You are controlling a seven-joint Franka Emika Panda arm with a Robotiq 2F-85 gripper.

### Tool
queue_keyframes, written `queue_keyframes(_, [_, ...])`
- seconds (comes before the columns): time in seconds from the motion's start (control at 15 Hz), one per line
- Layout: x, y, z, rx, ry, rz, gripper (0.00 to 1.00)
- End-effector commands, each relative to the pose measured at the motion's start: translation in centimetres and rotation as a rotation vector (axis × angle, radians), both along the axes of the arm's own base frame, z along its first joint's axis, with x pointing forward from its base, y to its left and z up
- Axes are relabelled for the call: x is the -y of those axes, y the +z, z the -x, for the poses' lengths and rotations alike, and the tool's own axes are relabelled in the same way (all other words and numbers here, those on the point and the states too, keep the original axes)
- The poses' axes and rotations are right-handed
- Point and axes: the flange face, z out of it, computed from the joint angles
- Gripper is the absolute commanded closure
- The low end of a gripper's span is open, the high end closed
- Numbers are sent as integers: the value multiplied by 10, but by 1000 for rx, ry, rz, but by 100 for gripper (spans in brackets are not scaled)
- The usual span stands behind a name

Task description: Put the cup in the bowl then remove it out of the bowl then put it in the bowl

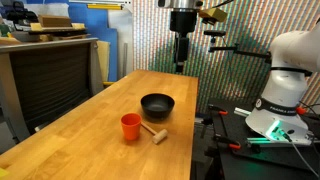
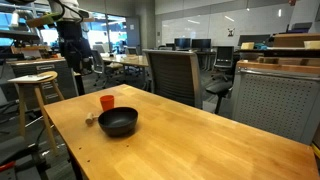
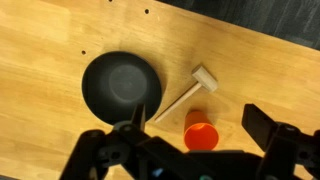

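Note:
I need to move my gripper down and outward to the side of the orange-red cup's rim facing the bowl point(image 1: 157, 105), because the cup is upright and open.
The orange-red cup point(image 1: 131, 126) stands upright on the wooden table, in front of the black bowl point(image 1: 157, 105). Both also show in the other exterior view, cup point(image 2: 107, 102) behind bowl point(image 2: 118, 122). The bowl is empty. My gripper point(image 1: 181, 60) hangs high above the table, well clear of both. In the wrist view the open fingers point(image 3: 195, 130) frame the cup point(image 3: 201, 136) far below, with the bowl point(image 3: 121, 85) to its left. The gripper holds nothing.
A light wooden mallet point(image 1: 154, 131) lies on the table between cup and bowl, also in the wrist view point(image 3: 187, 91). The wooden table point(image 1: 90, 140) has edges on all sides. A stool point(image 2: 34, 85) and office chairs point(image 2: 172, 72) stand around it.

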Motion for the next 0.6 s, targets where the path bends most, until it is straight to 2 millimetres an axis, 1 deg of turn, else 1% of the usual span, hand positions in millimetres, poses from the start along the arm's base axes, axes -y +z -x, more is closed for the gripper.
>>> queue_keyframes(0.0, [0, 2, -1, 3, 0, -1, 0])
queue_keyframes(0.53, [-1, 5, -2, 8, 1, -2, 0])
